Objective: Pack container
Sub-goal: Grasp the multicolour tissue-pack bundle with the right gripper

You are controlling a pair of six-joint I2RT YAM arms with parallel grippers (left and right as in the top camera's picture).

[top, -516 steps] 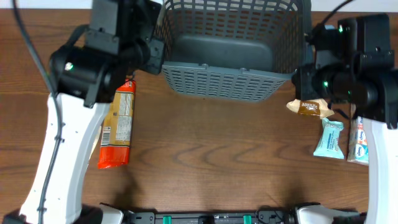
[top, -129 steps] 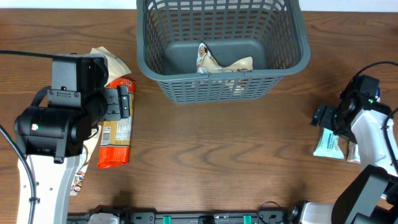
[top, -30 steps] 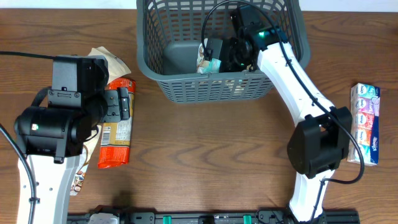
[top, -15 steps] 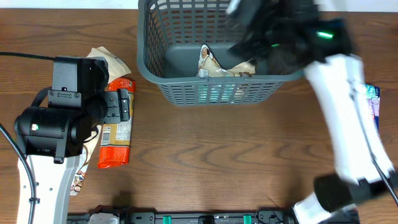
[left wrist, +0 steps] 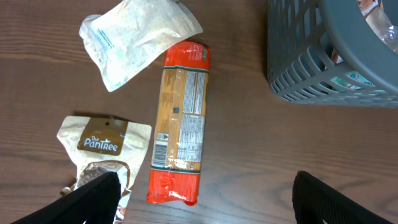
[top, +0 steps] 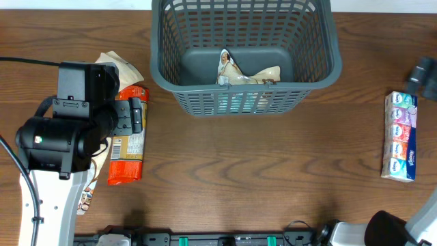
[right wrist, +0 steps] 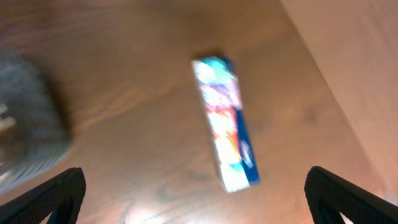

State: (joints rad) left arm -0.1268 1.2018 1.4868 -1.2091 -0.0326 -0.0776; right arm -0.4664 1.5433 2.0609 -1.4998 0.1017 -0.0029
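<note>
My right gripper will move down onto the pack's middle (top: 400, 132) (right wrist: 225, 121) and close across its width, because the tissue pack lies lengthwise below the gripper's open gap.
The container (top: 311, 72), a dark grey lattice basket, stands at the back centre with a crumpled tan snack packet (top: 249, 74) in it; a teal packet (left wrist: 356, 77) shows through its slats. My left gripper (top: 132, 115) hovers open over an orange-red cracker packet (left wrist: 180, 140), a white pouch (left wrist: 138, 37) and a brown-label packet (left wrist: 102, 146); nothing is between its fingers (left wrist: 93, 198). My right gripper (top: 423, 70) is at the far right edge, open and empty, above a colourful tissue pack (top: 399, 137). That tissue pack (right wrist: 225, 121) is blurred in the right wrist view.
The left arm's body covers part of the packets on the left in the overhead view. The basket's corner (left wrist: 323, 56) lies to the right of the cracker packet. A pale floor strip (right wrist: 354, 56) runs beyond the table's right edge.
My right arm has swung out of the basket to the far right and its jaws have opened. The teal packet is now in the basket. The left arm has moved left, over the cracker packet.
</note>
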